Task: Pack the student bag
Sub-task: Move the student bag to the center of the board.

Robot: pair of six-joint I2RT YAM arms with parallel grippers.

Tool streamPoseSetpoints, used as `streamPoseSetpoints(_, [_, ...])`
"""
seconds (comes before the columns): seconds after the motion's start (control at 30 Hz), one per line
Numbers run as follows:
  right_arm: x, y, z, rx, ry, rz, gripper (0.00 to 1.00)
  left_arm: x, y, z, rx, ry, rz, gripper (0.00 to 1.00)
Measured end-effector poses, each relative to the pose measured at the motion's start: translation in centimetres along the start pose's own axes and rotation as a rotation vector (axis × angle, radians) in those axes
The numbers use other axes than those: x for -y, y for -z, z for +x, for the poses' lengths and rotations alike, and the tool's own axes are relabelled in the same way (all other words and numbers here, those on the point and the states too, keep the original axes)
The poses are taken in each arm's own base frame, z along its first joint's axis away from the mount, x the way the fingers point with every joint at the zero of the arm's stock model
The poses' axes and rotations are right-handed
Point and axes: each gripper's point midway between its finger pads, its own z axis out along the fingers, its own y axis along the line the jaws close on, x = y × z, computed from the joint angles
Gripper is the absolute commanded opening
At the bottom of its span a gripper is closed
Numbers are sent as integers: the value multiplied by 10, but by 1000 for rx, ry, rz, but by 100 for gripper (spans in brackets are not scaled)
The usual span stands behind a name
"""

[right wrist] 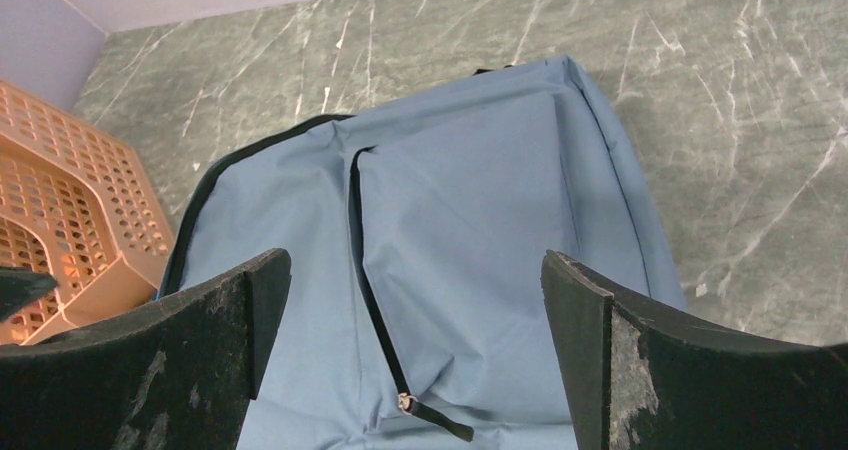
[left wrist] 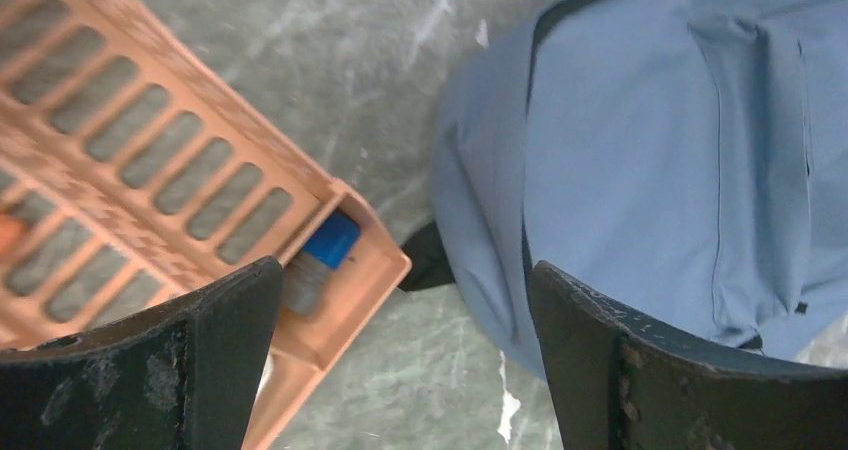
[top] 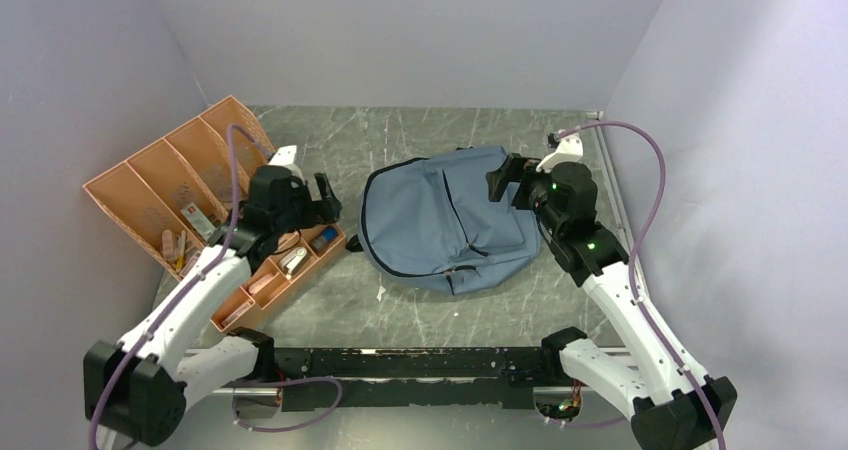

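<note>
The bag's edge sits beside the orange tray's corner, and I will bring my left gripper down and sideways onto that edge.
The grey-blue student bag lies flat in the middle of the table, front pocket up, zippers shut. My left gripper is open and empty, held above the gap between the orange tray's right corner and the bag's left edge. My right gripper is open and empty above the bag's right side. In the right wrist view the bag fills the space between the fingers, with the pocket's black zipper pull low in the middle.
An orange plastic compartment tray stands at the left, holding small items, among them a blue-capped one in its right corner compartment. Purple-grey walls close the left, back and right sides. A black rail runs along the near edge.
</note>
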Motion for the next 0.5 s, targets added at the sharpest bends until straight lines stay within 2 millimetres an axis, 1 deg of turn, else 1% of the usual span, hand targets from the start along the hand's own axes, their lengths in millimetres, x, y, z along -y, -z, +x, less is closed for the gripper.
streamPoseSetpoints(0.07, [1, 2, 5, -1, -3, 0, 100, 10, -11, 17, -63, 1, 19, 97])
streamPoseSetpoints(0.13, [3, 3, 7, 0, -4, -1, 100, 22, -18, 31, -114, -11, 41, 97])
streamPoseSetpoints(0.2, [4, 5, 10, 0, -8, -1, 100, 40, -23, 45, -161, -35, 70, 97])
streamPoseSetpoints(0.33, [5, 4, 14, -4, -15, 3, 100, 77, -35, 60, -220, -68, 122, 97])
streamPoseSetpoints(0.4, [7, 4, 18, -10, -21, 8, 100, 86, -42, 68, -245, -75, 126, 96])
streamPoseSetpoints(0.43, [8, 5, 21, -13, -23, 10, 100, 89, -45, 75, -264, -80, 125, 90])
streamPoseSetpoints(0.5, [10, 6, 26, -17, -26, 11, 100, 91, -52, 90, -307, -87, 113, 68])
